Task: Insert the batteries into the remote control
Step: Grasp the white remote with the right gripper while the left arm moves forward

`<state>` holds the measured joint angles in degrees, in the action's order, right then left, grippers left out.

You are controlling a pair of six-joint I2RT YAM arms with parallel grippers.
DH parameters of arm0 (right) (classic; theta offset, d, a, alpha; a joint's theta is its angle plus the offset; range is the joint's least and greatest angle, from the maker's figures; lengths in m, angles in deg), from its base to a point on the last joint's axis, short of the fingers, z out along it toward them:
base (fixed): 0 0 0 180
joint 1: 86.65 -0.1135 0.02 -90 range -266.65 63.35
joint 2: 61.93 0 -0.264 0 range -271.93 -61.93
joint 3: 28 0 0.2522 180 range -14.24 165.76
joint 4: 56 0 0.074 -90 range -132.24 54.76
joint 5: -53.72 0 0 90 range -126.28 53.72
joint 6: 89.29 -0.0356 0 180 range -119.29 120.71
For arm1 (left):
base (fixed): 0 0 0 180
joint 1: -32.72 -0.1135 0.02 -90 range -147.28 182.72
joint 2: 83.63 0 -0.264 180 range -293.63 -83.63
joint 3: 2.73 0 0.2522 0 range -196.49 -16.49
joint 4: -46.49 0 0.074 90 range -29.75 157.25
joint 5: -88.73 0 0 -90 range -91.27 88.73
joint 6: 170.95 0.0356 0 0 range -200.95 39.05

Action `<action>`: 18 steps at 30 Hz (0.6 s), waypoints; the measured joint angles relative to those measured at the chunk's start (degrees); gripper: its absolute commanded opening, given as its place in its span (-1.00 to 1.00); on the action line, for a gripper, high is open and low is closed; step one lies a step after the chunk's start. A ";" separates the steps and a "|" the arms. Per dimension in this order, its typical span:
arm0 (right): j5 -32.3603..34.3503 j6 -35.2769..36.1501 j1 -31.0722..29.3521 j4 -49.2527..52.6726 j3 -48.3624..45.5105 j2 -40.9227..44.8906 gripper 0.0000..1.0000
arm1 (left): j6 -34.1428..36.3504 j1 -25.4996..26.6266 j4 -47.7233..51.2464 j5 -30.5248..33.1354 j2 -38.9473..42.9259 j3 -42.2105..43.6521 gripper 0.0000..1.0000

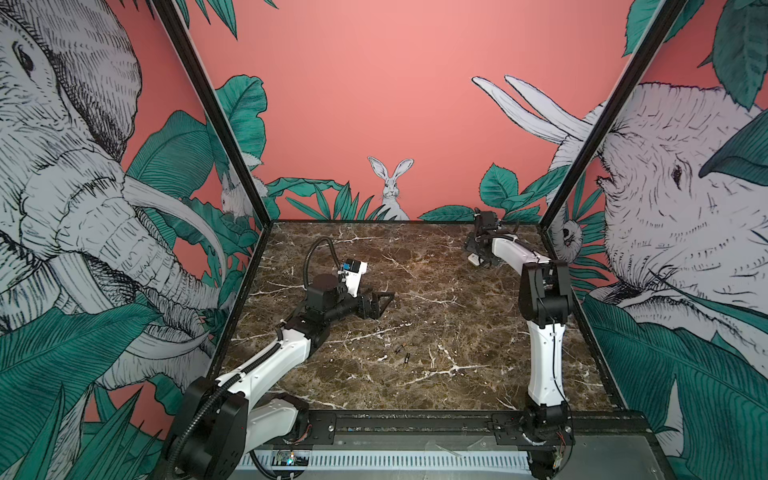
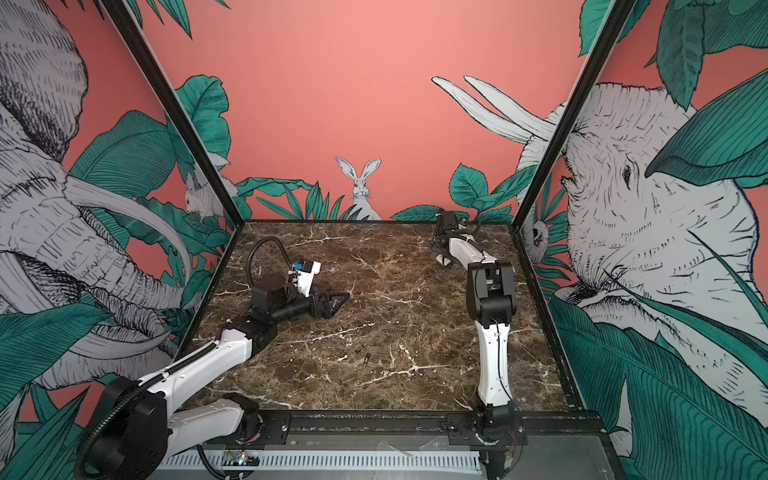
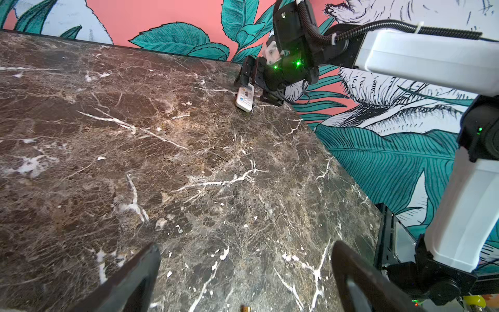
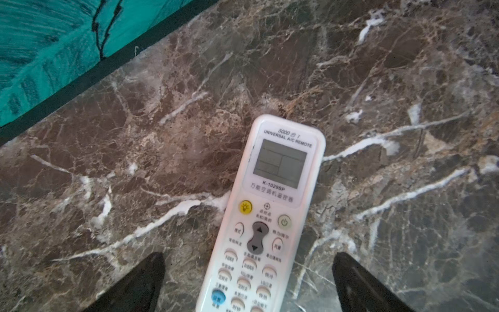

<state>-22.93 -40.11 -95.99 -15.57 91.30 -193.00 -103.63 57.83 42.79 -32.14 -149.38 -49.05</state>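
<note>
My right gripper should next come down onto the white remote's button end [image 1: 475,260] [image 4: 245,278] and close its fingers on both long sides of the remote, because that end is between them.
The white remote control [image 4: 270,216] lies face up on the marble near the back right corner, also visible in both top views [image 1: 473,260] [image 2: 444,261]. My right gripper [image 4: 249,255] hangs open over its button end. One black finger stands on each side, neither touching it. Two small dark batteries [image 1: 401,348] [image 1: 407,356] [image 2: 367,356] lie loose on the table near the front middle. My left gripper [image 1: 384,303] [image 3: 245,245] rests open and empty high over the marble at centre left. One battery's gold end [image 3: 245,308] peeks in between its fingers.
The brown marble table [image 1: 436,299] is boxed in by printed walls on the left, back and right. A black rail [image 1: 415,419] runs along the front edge and carries both arm bases. The right arm [image 1: 544,332] stands along the right side.
</note>
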 measured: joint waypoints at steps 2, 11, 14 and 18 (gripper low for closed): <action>-0.02 -0.31 -0.04 0.61 0.02 -0.37 0.90 | -0.04 0.00 -0.11 0.04 0.00 0.24 0.99; -0.02 -2.25 -0.04 1.33 0.31 -2.51 0.70 | 0.00 0.00 -0.59 1.25 1.97 1.77 0.97; 0.11 -2.71 -0.11 1.44 1.01 -2.91 0.55 | 0.02 0.00 -0.72 1.81 2.56 2.03 0.97; -0.09 -2.99 -0.15 1.42 0.98 -2.93 0.33 | 0.02 0.00 -1.14 2.36 2.89 2.05 0.97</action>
<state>-23.02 -43.10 -96.14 -14.15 92.28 -195.93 -103.60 57.83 41.66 -29.78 -146.50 -46.99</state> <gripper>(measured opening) 0.705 0.987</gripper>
